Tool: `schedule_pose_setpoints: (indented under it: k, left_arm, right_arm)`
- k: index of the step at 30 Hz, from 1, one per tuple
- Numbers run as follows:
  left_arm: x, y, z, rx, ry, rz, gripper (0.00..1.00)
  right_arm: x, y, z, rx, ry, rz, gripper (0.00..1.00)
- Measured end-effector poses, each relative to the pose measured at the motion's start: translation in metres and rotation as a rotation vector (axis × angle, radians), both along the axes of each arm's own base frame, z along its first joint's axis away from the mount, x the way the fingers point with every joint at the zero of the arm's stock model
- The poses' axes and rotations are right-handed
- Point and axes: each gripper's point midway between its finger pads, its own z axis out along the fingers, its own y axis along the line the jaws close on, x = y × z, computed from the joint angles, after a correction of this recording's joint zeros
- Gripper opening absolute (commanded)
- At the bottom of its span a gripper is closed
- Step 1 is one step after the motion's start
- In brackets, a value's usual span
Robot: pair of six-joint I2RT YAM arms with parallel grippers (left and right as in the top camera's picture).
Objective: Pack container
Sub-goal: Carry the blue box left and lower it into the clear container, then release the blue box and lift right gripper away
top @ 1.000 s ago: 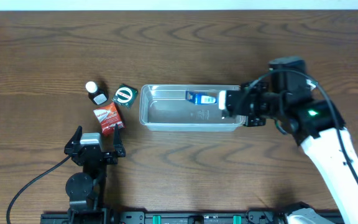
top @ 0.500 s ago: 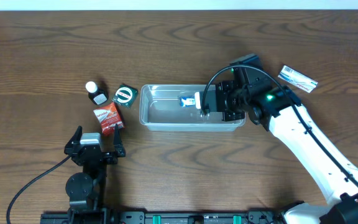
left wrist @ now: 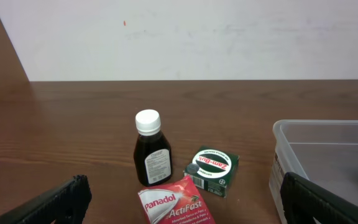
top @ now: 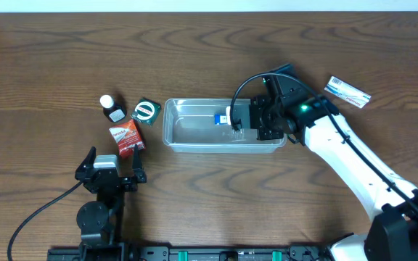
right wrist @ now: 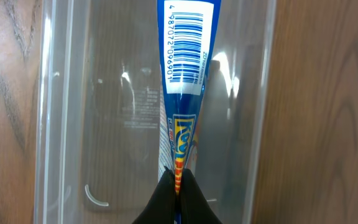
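Observation:
The robot's right gripper should next lower the blue and white packet (top: 225, 117) between the long sides of the container and then release it.
The clear plastic container (top: 194, 134) lies mid-table; it also shows in the right wrist view (right wrist: 104, 112) and at the right edge of the left wrist view (left wrist: 328, 149). My right gripper (top: 238, 119) hangs over the container's right half, shut on a blue and white packet (top: 225, 117) with a barcode (right wrist: 185, 50), held inside the container's outline. My left gripper (top: 111, 174) is open and empty near the front edge. A dark bottle with a white cap (left wrist: 150, 152), a green Zam-Buk box (left wrist: 213, 167) and a red Panadol packet (left wrist: 173, 202) lie left of the container.
A white and blue packet (top: 348, 91) lies on the table at the far right, behind the right arm. The bottle (top: 110, 107), green box (top: 145, 111) and red packet (top: 127, 135) cluster close to the container's left end.
My right gripper has carried the blue packet leftward over the container and lowered it. The white packet at far right came into view. The left arm has not moved.

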Motion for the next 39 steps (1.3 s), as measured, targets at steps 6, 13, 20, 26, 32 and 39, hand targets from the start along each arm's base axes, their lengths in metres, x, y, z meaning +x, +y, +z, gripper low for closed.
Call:
schedule_pose_setpoints:
  k: [6,13,20,26,32,39]
  left_arm:
    - [0.000,0.000,0.000,0.000,0.000,0.000,0.98]
    - [0.000,0.000,0.000,0.000,0.000,0.000,0.98]
    - [0.000,0.000,0.000,0.000,0.000,0.000,0.98]
    - [0.000,0.000,0.000,0.000,0.000,0.000,0.98]
    - [0.000,0.000,0.000,0.000,0.000,0.000,0.98]
    - [0.000,0.000,0.000,0.000,0.000,0.000,0.98]
  right_arm:
    - [0.001,0.000,-0.011,-0.013,0.024,-0.004,0.01]
    - [0.002,0.000,-0.026,-0.029,0.056,-0.005,0.01]
    - [0.009,0.000,-0.030,-0.032,0.040,-0.016,0.01]
    - [0.013,-0.002,-0.029,-0.027,0.034,-0.034,0.01]
    - [0.014,-0.002,-0.029,-0.024,0.034,-0.046,0.30]
    - [0.014,-0.002,-0.029,-0.022,0.036,-0.051,0.44]
